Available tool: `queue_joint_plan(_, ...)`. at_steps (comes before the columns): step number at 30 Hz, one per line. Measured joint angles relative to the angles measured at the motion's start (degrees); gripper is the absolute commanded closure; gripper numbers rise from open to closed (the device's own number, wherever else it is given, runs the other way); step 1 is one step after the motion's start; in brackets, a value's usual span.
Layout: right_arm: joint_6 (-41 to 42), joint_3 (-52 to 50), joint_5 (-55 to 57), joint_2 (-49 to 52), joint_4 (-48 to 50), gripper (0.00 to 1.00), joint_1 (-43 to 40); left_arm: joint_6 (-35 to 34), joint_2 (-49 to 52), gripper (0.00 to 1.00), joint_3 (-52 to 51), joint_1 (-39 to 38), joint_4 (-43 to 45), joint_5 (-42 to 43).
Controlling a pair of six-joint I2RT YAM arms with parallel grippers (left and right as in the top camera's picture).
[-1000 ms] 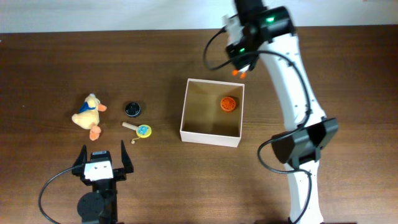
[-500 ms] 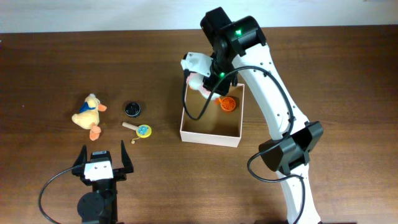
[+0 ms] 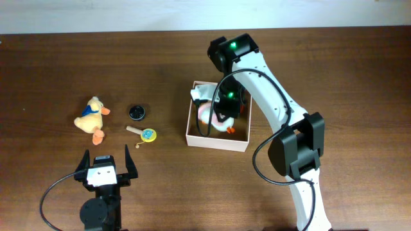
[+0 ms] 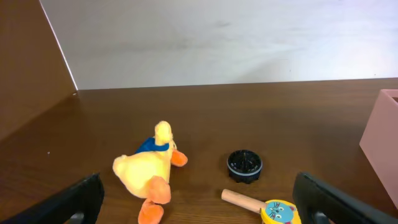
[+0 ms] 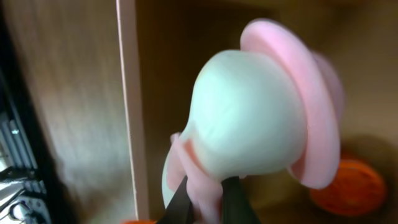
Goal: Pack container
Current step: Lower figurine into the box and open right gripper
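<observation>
I will lower the figurine next with my right gripper and ease back to the container's bottom by the container's near side (image 3: pixel 217 133) to release it, since it still hangs above that bottom.
The container (image 3: pixel 217 142) is a square box with pale pink walls and a tan inside, right of the table's centre. My right gripper (image 3: pixel 220 119) is inside it, shut on a white and pink figurine. In the right wrist view the fingers (image 5: pixel 202 194) pinch a pink part of the figurine (image 5: pixel 249 118), beside the box wall (image 5: pixel 127 93). An orange round toy (image 5: pixel 345 183) lies on the box floor under it. My left gripper (image 3: pixel 104 168) is open and empty near the front edge, far from the box.
A yellow plush duck (image 3: pixel 92 116) lies at the left, and also shows in the left wrist view (image 4: pixel 149 171). A black round piece (image 3: pixel 136 112) and a wooden-handled rattle with a blue face (image 3: pixel 145 133) lie between the duck and the box.
My right arm has swung from behind the box's far right corner, over its left side and down into it, carrying the figurine. The left arm has not moved.
</observation>
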Motion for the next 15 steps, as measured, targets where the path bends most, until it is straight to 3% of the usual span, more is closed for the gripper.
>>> queue_joint_plan(15,-4.37,-11.98,-3.63,0.0,5.07,0.96,0.0,0.0,0.0,0.01,0.0,0.0,0.0,0.0)
